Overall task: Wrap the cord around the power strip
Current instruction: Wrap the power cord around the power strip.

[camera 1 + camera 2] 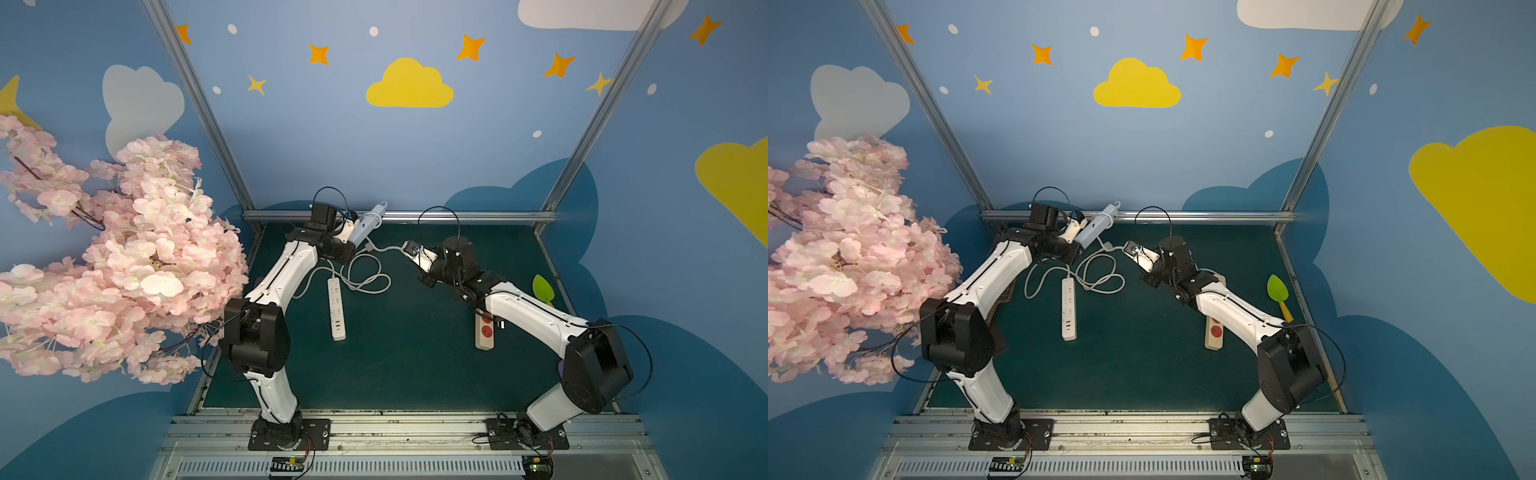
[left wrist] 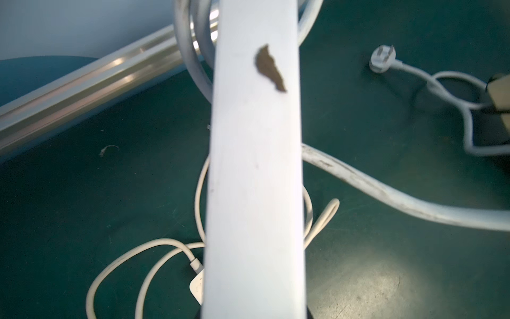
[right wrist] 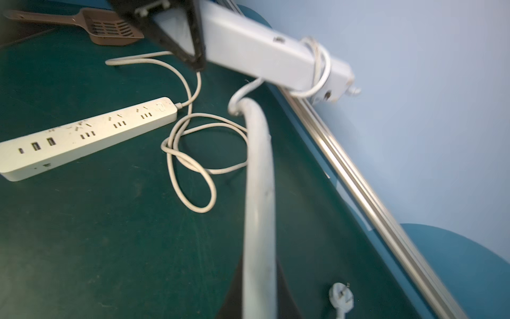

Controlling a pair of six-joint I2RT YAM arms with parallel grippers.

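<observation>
Part of the thick white cord is still unwound, so I should raise my right gripper outward toward the aluminium bar (image 1: 438, 216) (image 3: 366, 191), which is outward of it, and let go of the cord.
My left gripper (image 1: 352, 233) is shut on the near end of a pale grey power strip (image 1: 368, 224) and holds it tilted above the back of the table. That strip fills the middle of the left wrist view (image 2: 254, 165). Its thick white cord (image 3: 259, 193) is looped a couple of times round the strip's far end (image 3: 320, 69). From there the cord runs across to my right gripper (image 1: 410, 248), which is shut on it. The cord's plug (image 3: 340, 298) lies on the green mat below.
A second white power strip (image 1: 336, 309) lies flat mid-table with its thin cord (image 1: 368, 278) in loose loops. A beige strip (image 1: 484, 332) sits under the right arm. A green spatula (image 1: 542, 289) lies at the right edge and a brown scoop (image 3: 110, 26) at the left. An aluminium rail (image 1: 457, 216) borders the back.
</observation>
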